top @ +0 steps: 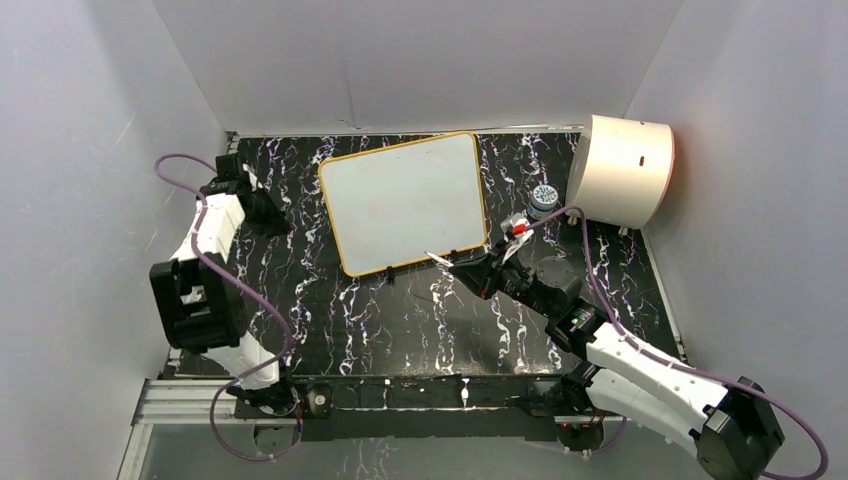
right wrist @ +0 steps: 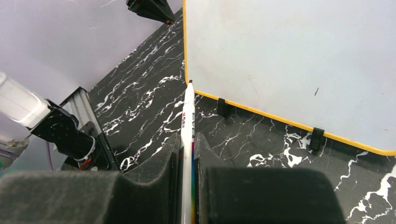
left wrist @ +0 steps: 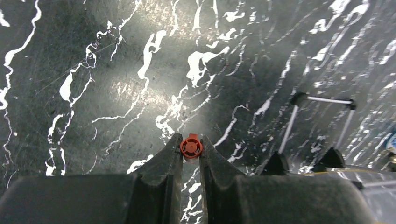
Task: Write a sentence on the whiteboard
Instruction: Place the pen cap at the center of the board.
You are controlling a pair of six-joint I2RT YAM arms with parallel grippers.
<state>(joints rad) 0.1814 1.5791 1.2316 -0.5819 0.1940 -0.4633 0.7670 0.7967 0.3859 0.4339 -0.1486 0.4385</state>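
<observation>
Bare black mat (left wrist: 152, 87) is below, clear of the board's wire stand, so my left gripper should next lower the small red marker cap (left wrist: 191, 147) onto it and let go.
The whiteboard (top: 405, 200) stands tilted on small legs at the back middle of the black marbled mat, with a thin orange rim. Its face (right wrist: 289, 56) is blank white and no sentence shows on it. My right gripper (top: 480, 272) (right wrist: 187, 136) is shut on a white marker (right wrist: 188, 116) with a rainbow stripe. The marker's uncapped dark tip points at the board's lower edge near a corner; whether it touches I cannot tell. My left gripper (top: 280, 225) (left wrist: 191, 140) hovers over the mat left of the board, shut on a small red marker cap (left wrist: 191, 147).
A cream half-cylinder drum (top: 625, 170) stands at the back right, with a small blue-lidded jar (top: 543, 197) beside it. The board's wire stand and black feet (left wrist: 322, 130) show in the left wrist view. Grey walls close in on three sides.
</observation>
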